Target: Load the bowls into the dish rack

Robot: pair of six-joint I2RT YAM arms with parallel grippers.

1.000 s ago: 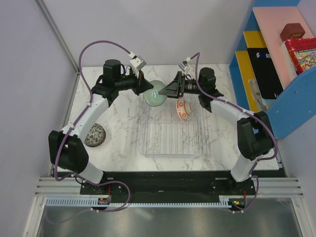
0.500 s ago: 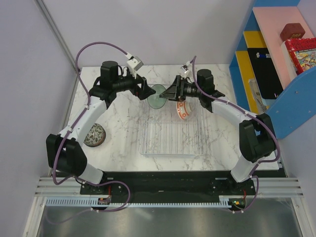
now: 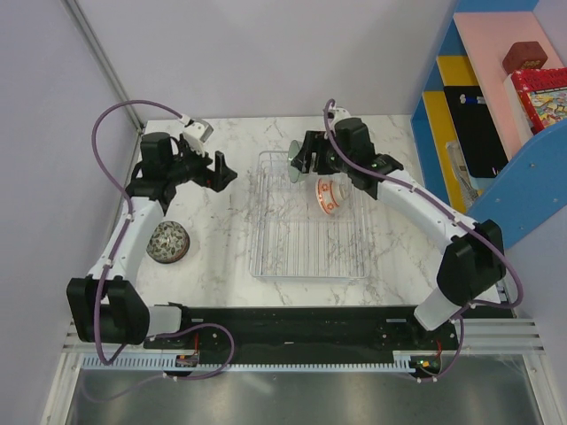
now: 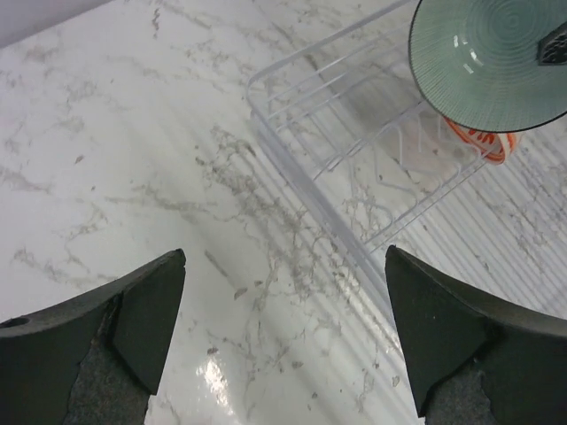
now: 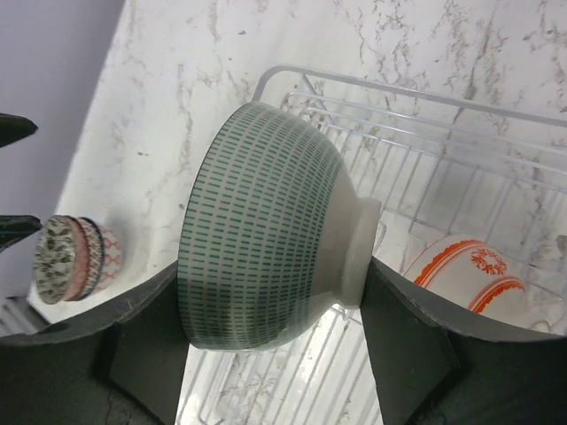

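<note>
The right gripper turns and lowers toward the left in the top view next. It releases the pale green bowl on the rack's far corner wires, which stand empty.
My right gripper is shut on the pale green bowl. One finger presses its rim and the other its foot, so the bowl stands on edge over the far left part of the dish rack. An orange-and-white bowl sits in the rack's far right part. A speckled bowl rests on the table to the left. My left gripper is open and empty over bare marble left of the rack.
A blue shelf unit with a pink board and a red box stands off the table's right edge. A grey wall runs along the left side. The near half of the rack holds no bowls.
My left gripper has let go of the green bowl, opened wide and drawn back to the left. The right gripper keeps the bowl, which now stands on edge over the rack.
</note>
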